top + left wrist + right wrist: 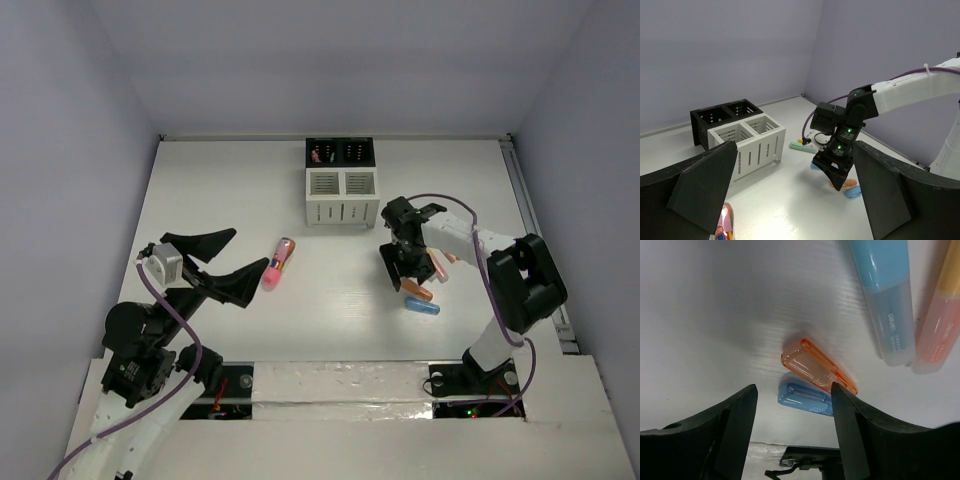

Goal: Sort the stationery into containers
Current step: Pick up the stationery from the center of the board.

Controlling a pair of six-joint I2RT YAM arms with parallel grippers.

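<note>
The orange stick's end (pixel 408 286) (pixel 805 362) lies just below and shows between my right gripper's open fingers. My right gripper needs to go down a little next and close on it.
The containers (pixel 341 195) stand at the back centre, two black compartments behind two white slatted ones; they also show in the left wrist view (pixel 747 142). My right gripper (pixel 402 278) is open and empty, pointing down just over an orange stick (pixel 817 365) and a small blue stick (pixel 805 396). A longer blue stick (pixel 885 300) and a pink stick (pixel 940 315) lie beside them. A mint green stick (pixel 802 147) lies near the white compartments. A thick pink marker with an orange end (pixel 278 263) lies left of centre. My left gripper (pixel 248 250) is open and empty beside it.
The right arm (pixel 910 92) reaches across the right half of the table. Grey walls close the table at the back and both sides. A rail (pixel 535 240) runs along the right edge.
</note>
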